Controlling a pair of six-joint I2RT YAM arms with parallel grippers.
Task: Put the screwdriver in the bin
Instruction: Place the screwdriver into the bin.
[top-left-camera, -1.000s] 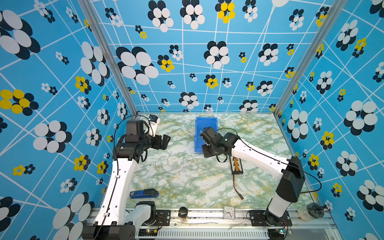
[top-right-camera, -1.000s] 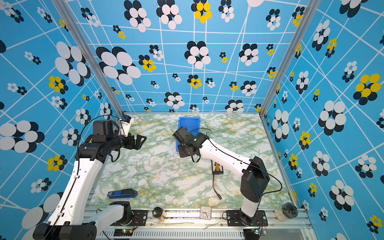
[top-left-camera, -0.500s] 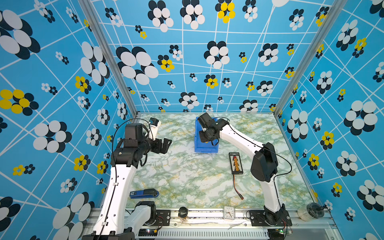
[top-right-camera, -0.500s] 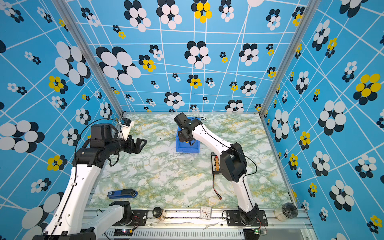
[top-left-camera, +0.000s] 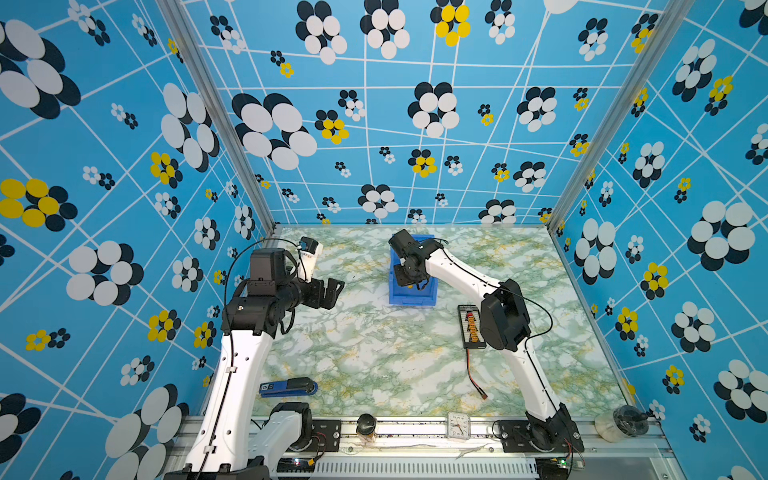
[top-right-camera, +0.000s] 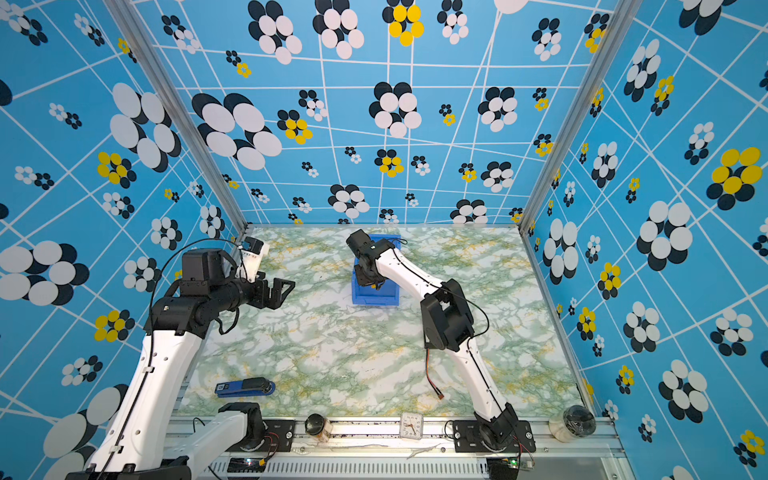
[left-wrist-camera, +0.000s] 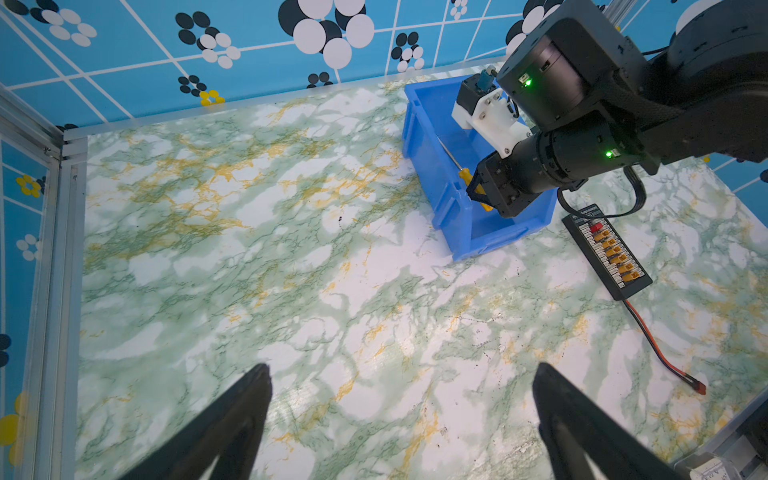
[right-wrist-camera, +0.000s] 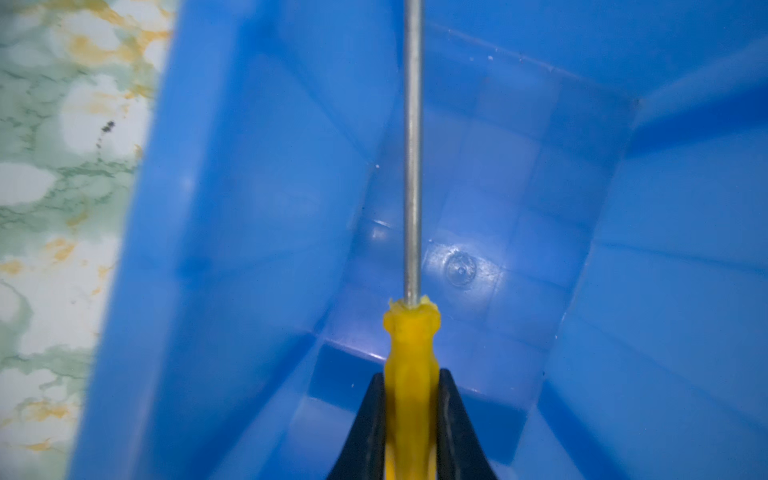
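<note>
The screwdriver (right-wrist-camera: 410, 353) is still above the blue bin's bottom, so my right gripper will next lower its handle between the bin's sides and release it.
The screwdriver (right-wrist-camera: 410, 353) has a yellow handle and a thin grey shaft. My right gripper (right-wrist-camera: 410, 384) is shut on the handle, and the shaft points down the length of the blue bin (right-wrist-camera: 249, 208), above its floor. In both top views the right gripper (top-left-camera: 409, 279) (top-right-camera: 370, 277) hangs inside the bin (top-left-camera: 412, 298) (top-right-camera: 375, 299) at the back middle of the table. The left wrist view shows the screwdriver (left-wrist-camera: 471, 180) between the bin's (left-wrist-camera: 419, 137) walls. My left gripper (left-wrist-camera: 401, 372) (top-left-camera: 334, 290) is open and holds nothing, hovering left of the bin.
A black connector board (top-left-camera: 471, 328) with a red-black wire (top-left-camera: 474, 376) lies right of the bin. A blue-and-black stapler (top-left-camera: 286, 387) lies front left. A small jar (top-left-camera: 365, 424), a clock (top-left-camera: 458, 424) and a round container (top-left-camera: 623, 422) sit on the front rail.
My right arm has swung from in front of the bin to over it and carried the screwdriver down inside. The left gripper has shifted slightly forward and right.
</note>
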